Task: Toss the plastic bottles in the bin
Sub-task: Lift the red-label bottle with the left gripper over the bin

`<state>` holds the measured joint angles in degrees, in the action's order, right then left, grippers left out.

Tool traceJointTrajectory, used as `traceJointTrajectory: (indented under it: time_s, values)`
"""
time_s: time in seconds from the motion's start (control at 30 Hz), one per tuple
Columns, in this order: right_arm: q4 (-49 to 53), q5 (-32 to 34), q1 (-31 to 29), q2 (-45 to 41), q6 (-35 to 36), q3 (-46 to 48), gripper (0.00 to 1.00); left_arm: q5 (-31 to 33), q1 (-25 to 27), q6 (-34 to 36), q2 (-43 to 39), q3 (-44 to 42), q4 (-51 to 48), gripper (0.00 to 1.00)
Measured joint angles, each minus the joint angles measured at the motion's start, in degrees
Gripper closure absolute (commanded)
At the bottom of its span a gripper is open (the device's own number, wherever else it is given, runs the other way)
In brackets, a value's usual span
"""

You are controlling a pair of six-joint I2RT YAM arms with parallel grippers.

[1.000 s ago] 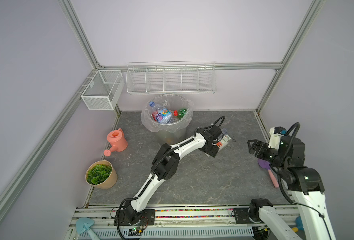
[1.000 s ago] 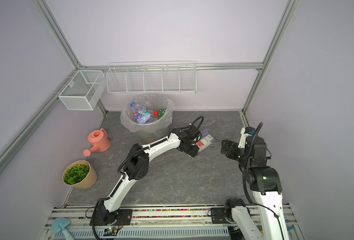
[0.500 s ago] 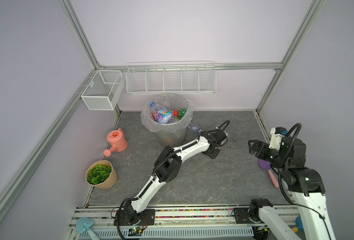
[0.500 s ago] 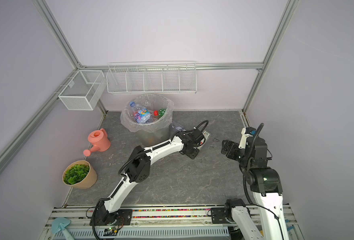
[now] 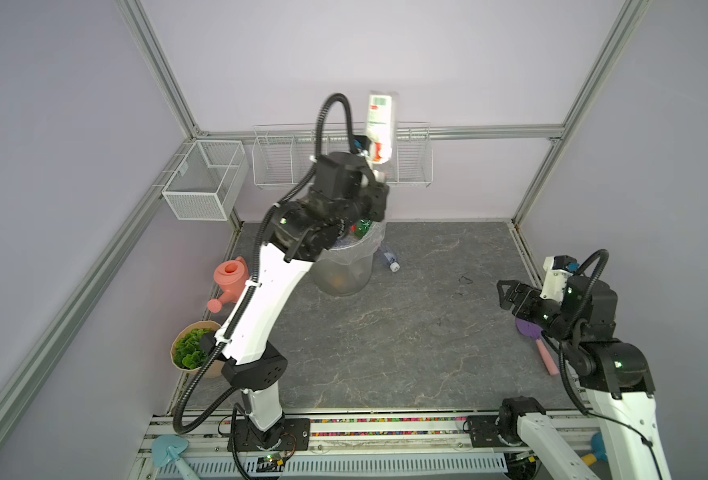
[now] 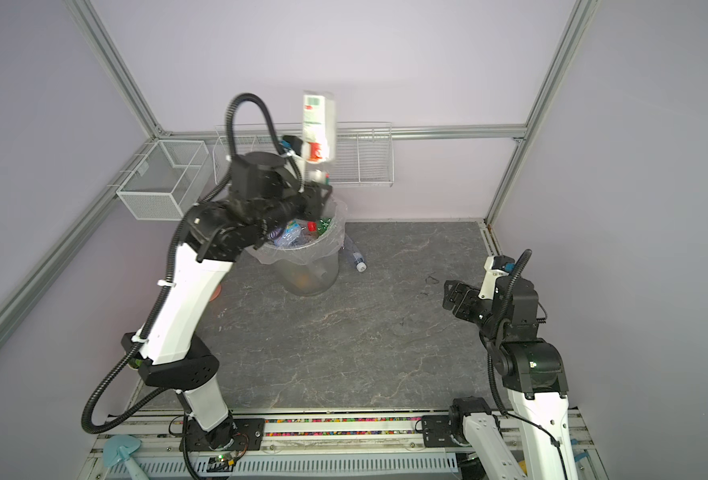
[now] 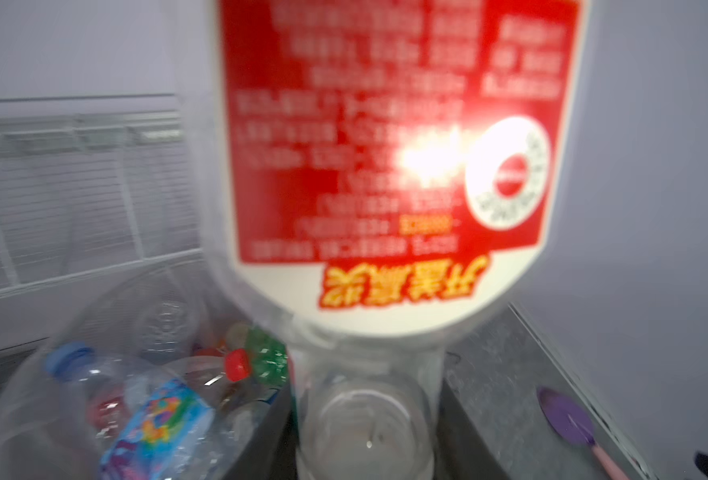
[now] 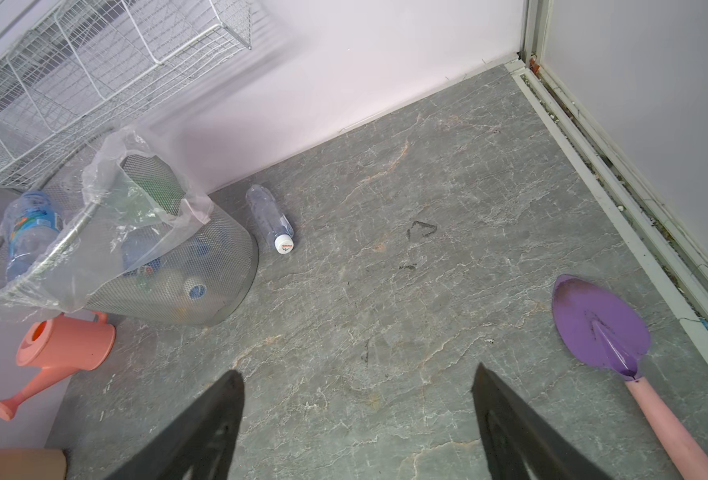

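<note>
The bottle is high over the bin's rim, so the robot will next move its left gripper down toward the bin's opening (image 6: 304,230) (image 7: 186,380) below the bottle and let go of the bottle's neck.
My left gripper (image 5: 379,173) is raised high over the bin (image 5: 354,270) and shut on the neck of a clear plastic bottle (image 5: 379,120) with a red and white label, which stands base up. In the left wrist view that bottle (image 7: 385,166) fills the frame, blurred, with its neck between the jaws. Several bottles (image 6: 289,232) lie in the bag-lined bin (image 6: 312,272). One clear bottle with a white cap (image 5: 386,257) lies on the floor just right of the bin (image 8: 219,257). My right gripper (image 8: 357,372) hangs open over bare floor at the right, holding nothing.
A pink watering can (image 5: 229,280) and a beige plant pot (image 5: 192,349) stand left of the bin. A purple trowel with a pink handle (image 8: 601,328) lies by the right wall. White wire baskets (image 5: 204,178) hang on the walls behind the bin.
My left gripper has shut on the red-labelled bottle on the floor and swung it up high above the bin. The right arm has stayed where it was.
</note>
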<state>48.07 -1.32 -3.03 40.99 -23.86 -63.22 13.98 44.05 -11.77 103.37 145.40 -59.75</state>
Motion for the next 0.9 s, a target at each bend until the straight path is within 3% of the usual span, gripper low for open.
traceJointTrajectory:
  time_s: [0.13, 0.23, 0.3, 0.37, 0.4, 0.43, 0.67, 0.9]
  values:
    - [-0.09, -0.72, 0.04, -0.07, -0.39, 0.02, 0.12, -0.50, -6.36, -1.27, -0.70, -1.03, -3.39, 0.93]
    - [-0.09, -1.14, 0.07, -0.11, -0.44, 0.02, 0.12, -0.94, -7.98, -1.75, -0.63, -7.93, -4.37, 0.87]
    - [-0.09, -1.29, 0.07, -0.11, -0.59, 0.02, 0.12, -1.22, -8.22, -2.14, -0.35, -13.05, -4.96, 0.68]
    - [-0.09, -1.42, 0.07, -0.11, -0.66, 0.02, 0.12, -1.36, -8.24, -2.78, 0.85, -15.30, -6.25, 0.35]
    - [-0.09, -1.53, 0.07, -0.11, -0.66, 0.02, 0.12, -1.25, -8.24, -3.06, 1.79, -15.43, -6.99, 0.07]
    - [-0.07, -1.55, 0.07, -0.11, -0.66, 0.02, 0.12, -0.96, -8.22, -3.52, 2.51, -15.43, -7.28, 0.01]
    - [0.11, -1.55, 0.07, -0.68, -0.61, 0.02, 0.12, 1.60, -8.41, -5.64, 2.29, -10.86, -9.18, 0.01]
    - [-0.15, -2.56, 0.07, -0.76, -0.59, 0.24, 0.12, 2.67, -8.41, -6.23, -5.29, -10.05, -8.24, 0.01]
